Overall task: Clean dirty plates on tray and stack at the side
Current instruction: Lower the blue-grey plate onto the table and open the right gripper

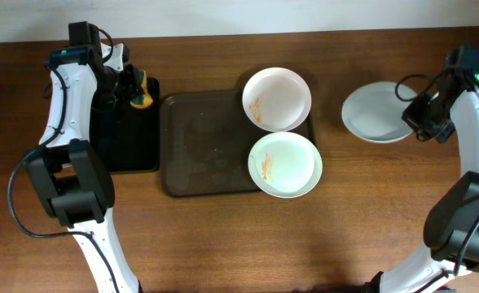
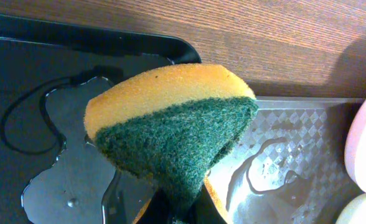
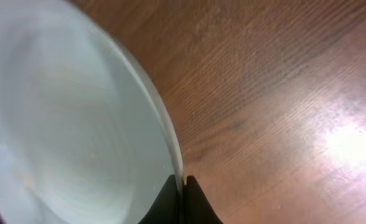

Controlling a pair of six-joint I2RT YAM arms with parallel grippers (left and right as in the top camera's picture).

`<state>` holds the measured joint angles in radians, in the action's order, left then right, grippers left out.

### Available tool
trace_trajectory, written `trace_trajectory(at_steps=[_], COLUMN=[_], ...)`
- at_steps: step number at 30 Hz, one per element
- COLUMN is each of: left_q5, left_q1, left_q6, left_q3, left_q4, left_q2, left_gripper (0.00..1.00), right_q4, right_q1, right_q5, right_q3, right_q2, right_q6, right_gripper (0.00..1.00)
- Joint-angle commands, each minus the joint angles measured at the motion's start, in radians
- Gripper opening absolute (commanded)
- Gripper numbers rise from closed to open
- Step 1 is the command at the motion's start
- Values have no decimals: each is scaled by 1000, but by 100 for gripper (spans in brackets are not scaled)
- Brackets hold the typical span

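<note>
The bare wood beside the tray is clear of the smeared plates, so my right gripper will next put the clean-looking plate (image 1: 376, 112) down there and let go of the plate's rim.
Two white plates with orange-brown smears sit on the right side of the dark brown tray (image 1: 199, 146): one at the far right corner (image 1: 277, 98), one at the near right corner (image 1: 285, 164). A third, clean-looking white plate (image 1: 376, 112) is off the tray to the right; my right gripper (image 1: 413, 120) is shut on its right rim, seen in the right wrist view (image 3: 182, 186) against the plate (image 3: 65, 124). My left gripper (image 1: 134, 89) is shut on a yellow and green sponge (image 2: 170, 118) over the black bin (image 1: 125, 130).
The black bin holds pooled water (image 2: 58, 168) in the left wrist view. The brown wooden table (image 1: 370, 220) surrounds everything. The left half of the tray is bare and wet-looking.
</note>
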<state>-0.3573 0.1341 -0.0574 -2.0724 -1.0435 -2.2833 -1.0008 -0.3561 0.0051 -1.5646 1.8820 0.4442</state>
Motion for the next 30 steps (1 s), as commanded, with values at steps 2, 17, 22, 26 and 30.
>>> trace_trajectory(at_steps=[2, 17, 22, 26, 30], left_q5=[7, 7, 7, 7, 7], left_q1=[-1, -1, -1, -1, -2], left_q6=[-10, -10, -10, -9, -9], left_q3=[-7, -7, -7, -7, -7], left_q4=[2, 2, 2, 2, 2], left_q2=[37, 37, 37, 37, 37], left_gripper=[1, 1, 1, 1, 1], right_q4=[110, 247, 138, 88, -3], right_q1=[-26, -43, -35, 25, 150], right_q5=[-39, -43, -113, -183, -197], right_q3=[95, 209, 167, 161, 161], right_q2=[-6, 20, -43, -213, -312], right_q6=[-11, -18, -31, -97, -96], right_gripper=[4, 42, 50, 52, 67])
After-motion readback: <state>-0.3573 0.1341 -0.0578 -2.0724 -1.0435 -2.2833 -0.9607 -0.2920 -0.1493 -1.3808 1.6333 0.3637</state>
